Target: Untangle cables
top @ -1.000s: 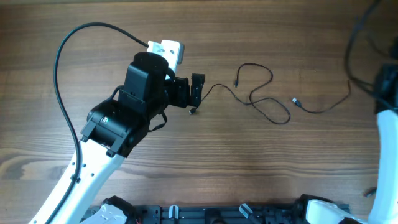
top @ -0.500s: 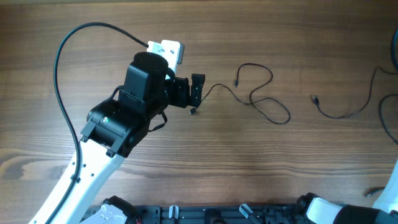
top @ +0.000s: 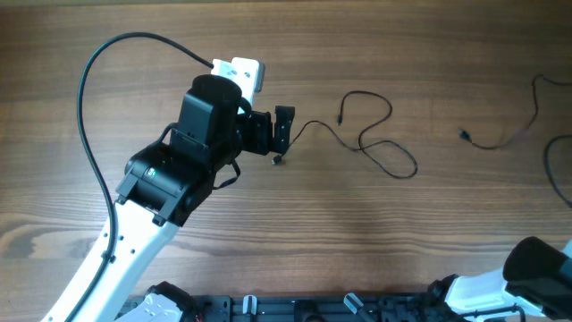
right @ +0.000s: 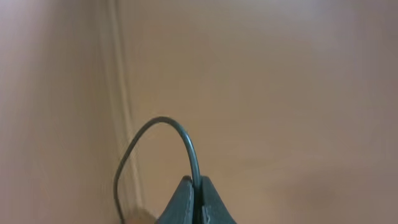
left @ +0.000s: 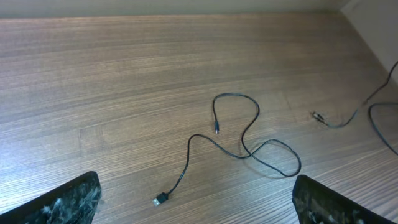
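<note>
I should next move my right gripper outward and down toward the table beside the second cable and open it, because that cable already lies apart from the looped one.
One thin black cable (top: 375, 143) lies loose in loops on the wooden table; its USB plug (top: 279, 159) rests just below my left gripper (top: 282, 134). In the left wrist view the plug (left: 160, 200) lies between the wide-open, empty fingers (left: 193, 208), with the loops (left: 249, 134) beyond. A second thin cable (top: 496, 141) lies apart at the right, its plug (top: 465, 134) free, and also shows in the left wrist view (left: 336, 122). My right gripper (right: 196, 190) is shut on a thin cable (right: 168, 124) that arcs up from its tips; it is outside the overhead view.
A thick black robot cable (top: 89, 116) arcs over the table's left side. The white camera mount (top: 239, 72) sits on the left arm's wrist. Part of the right arm (top: 536, 268) shows at the bottom right, with a dark cord loop (top: 552, 170) at the right edge.
The second cable and its plug have slid to the right, away from the looped cable. The right arm has left the top right of the overhead view. The left arm has not moved.
</note>
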